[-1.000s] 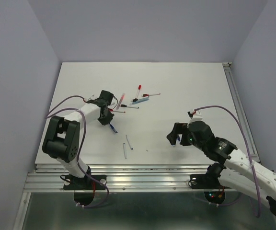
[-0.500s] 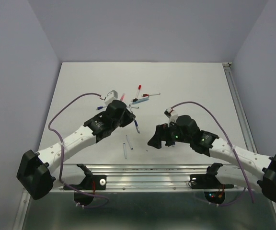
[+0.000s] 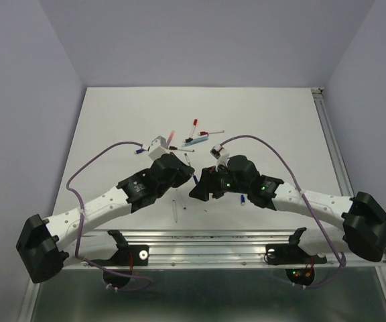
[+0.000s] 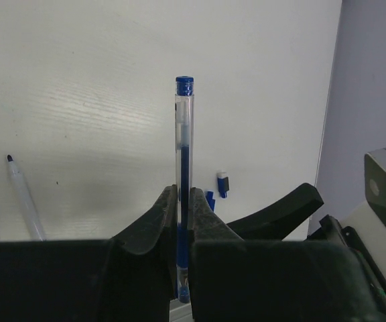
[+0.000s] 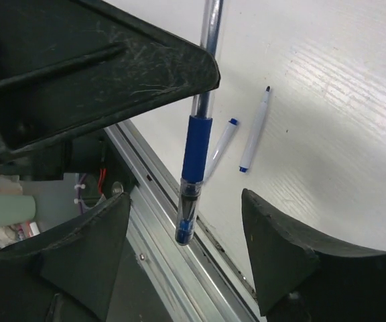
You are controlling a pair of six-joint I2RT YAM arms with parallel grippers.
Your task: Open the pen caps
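My left gripper should next draw back and lower the blue pen onto the bare tabletop beside the white pens, which lies below and back, and release it.
My left gripper (image 3: pixel 187 173) (image 4: pixel 183 191) is shut on a blue pen (image 4: pixel 183 134) with a clear barrel and holds it above the table's near middle. In the right wrist view the pen's capped end (image 5: pixel 187 218), clear with a blue tip, hangs below the left fingers. My right gripper (image 3: pixel 200 188) (image 5: pixel 185 201) is open, one finger on each side of that end, not touching it. A loose blue cap (image 4: pixel 223 183) (image 3: pixel 243 200) lies on the table. Red, pink and light blue pens (image 3: pixel 194 139) lie at the back.
Two white pens (image 3: pixel 177 204) (image 5: pixel 252 131) lie near the front edge. A white marker with a blue cap (image 3: pixel 139 151) lies at the back left. The metal rail (image 5: pixel 166 228) runs along the table's near edge, under the arms.
Both arms have swung in to the near middle of the table. The left one brought the blue pen from the left; the right gripper moved left and now brackets the pen's end.
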